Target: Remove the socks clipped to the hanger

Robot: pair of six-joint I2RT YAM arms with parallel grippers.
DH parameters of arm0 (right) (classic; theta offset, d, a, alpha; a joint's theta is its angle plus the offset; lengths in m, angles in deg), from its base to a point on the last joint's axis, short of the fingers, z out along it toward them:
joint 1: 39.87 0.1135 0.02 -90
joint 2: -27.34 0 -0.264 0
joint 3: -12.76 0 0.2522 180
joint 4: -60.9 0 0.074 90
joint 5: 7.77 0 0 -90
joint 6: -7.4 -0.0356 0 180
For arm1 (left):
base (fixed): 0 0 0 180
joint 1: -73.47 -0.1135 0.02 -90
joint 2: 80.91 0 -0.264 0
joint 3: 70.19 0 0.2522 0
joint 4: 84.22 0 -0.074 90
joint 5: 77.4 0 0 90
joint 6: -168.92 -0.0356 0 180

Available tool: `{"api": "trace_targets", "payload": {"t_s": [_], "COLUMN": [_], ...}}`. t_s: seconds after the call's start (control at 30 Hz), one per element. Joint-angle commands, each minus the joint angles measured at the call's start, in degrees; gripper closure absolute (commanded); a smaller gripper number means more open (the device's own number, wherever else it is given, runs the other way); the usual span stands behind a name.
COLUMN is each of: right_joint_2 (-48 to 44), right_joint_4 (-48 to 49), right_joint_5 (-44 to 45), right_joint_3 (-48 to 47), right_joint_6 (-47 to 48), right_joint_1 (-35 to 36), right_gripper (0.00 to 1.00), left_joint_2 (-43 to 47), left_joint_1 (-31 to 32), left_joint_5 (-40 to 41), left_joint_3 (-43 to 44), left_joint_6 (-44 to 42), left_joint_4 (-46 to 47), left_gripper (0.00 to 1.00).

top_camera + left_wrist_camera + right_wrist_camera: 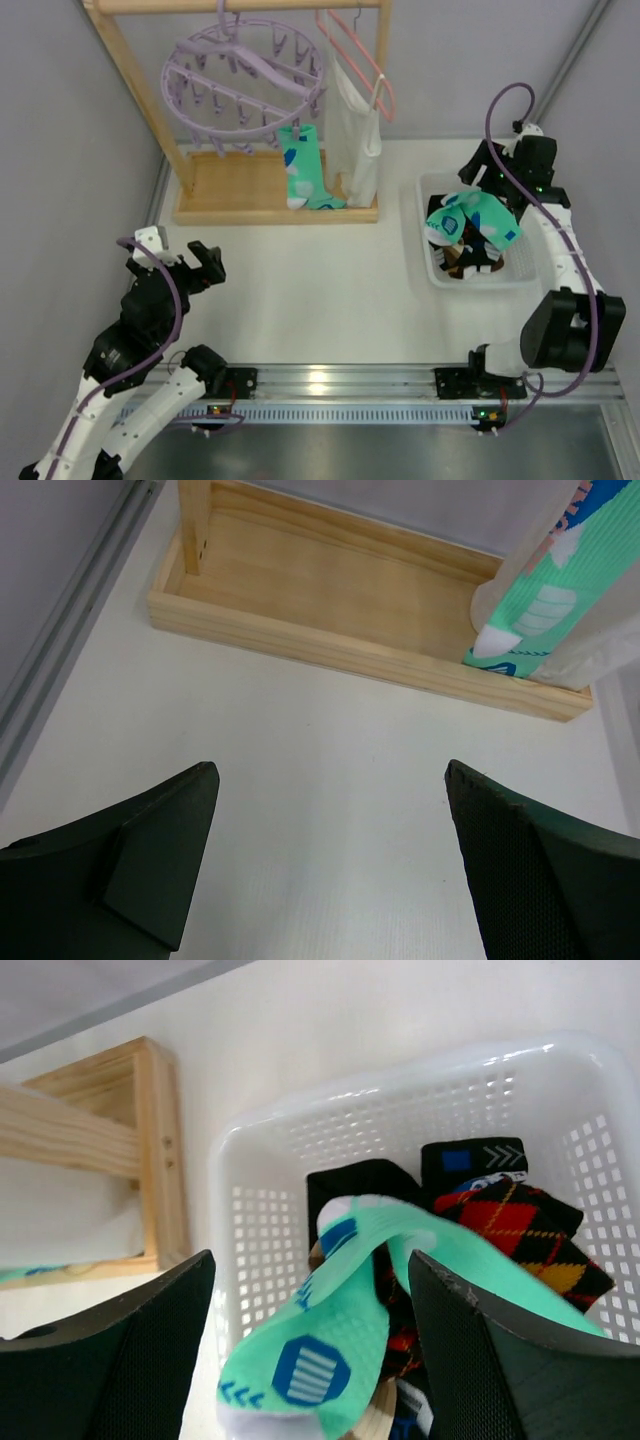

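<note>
My right gripper will leave the basket (424, 215) next and move across past the white garment to the lower part of the hanging mint sock, because only one sock is still clipped.
The lavender round hanger (245, 75) hangs from the wooden rack's top bar. One mint sock (300, 165) with white marks is clipped to it and reaches down to the rack's base (545, 600). My right gripper (478, 190) is over the white basket (424, 215), open. A mint sock (340, 1340) with a blue patch lies loose between its fingers (310, 1260), draped on a pile of socks (470, 240). A black sock with red and orange diamonds (510, 1220) is in that pile. My left gripper (180, 262) hovers high over bare table at the left, open and empty (330, 770).
The wooden rack's tray base (330, 590) stands at the back of the table. A pink wire hanger (360, 55) carrying a white garment (355, 130) hangs right of the lavender one. Grey walls close in on both sides.
</note>
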Motion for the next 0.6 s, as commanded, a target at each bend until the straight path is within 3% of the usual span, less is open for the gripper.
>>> {"api": "trace_targets", "payload": {"t_s": [0.0, 0.07, 0.2, 0.27, 0.33, 0.47, 0.57], "right_joint_2": [-9.9, -16.0, -22.5, -23.3, -21.6, -10.4, -2.1], "right_joint_4": [5.6, 9.7, 27.1, 32.4, 36.1, 33.1, 35.2], "right_joint_5": [-8.7, -12.0, -20.1, -18.4, -16.6, -7.8, -3.3], "right_joint_3": [6.5, 9.9, 18.6, 20.3, 19.6, 11.8, 6.7], "right_joint_6": [0.8, 0.6, 3.1, 2.9, 4.1, 10.4, 10.3], "right_joint_1": [2.6, 9.0, 24.2, 31.9, 36.4, 45.4, 46.7], "right_gripper": [0.25, 0.23, 0.18, 0.12, 0.1, 0.09, 0.09], "left_joint_2": [1.9, 2.4, 2.8, 2.6, 2.4, 2.0, 1.9], "left_joint_1": [-0.1, -0.1, -0.1, -0.1, -0.1, -0.1, -0.1], "left_joint_5": [2.7, 3.6, 4.2, 3.8, 3.7, 3.7, 3.6], "left_joint_3": [-0.3, -0.4, -0.6, -0.6, -0.6, -0.6, -0.7], "left_joint_6": [1.3, 1.7, 1.6, 1.4, 1.3, 1.3, 1.2], "left_joint_4": [2.7, 2.7, 2.7, 2.6, 2.6, 2.7, 2.7], "left_gripper": [0.02, 0.02, 0.02, 0.02, 0.02, 0.02, 0.02]}}
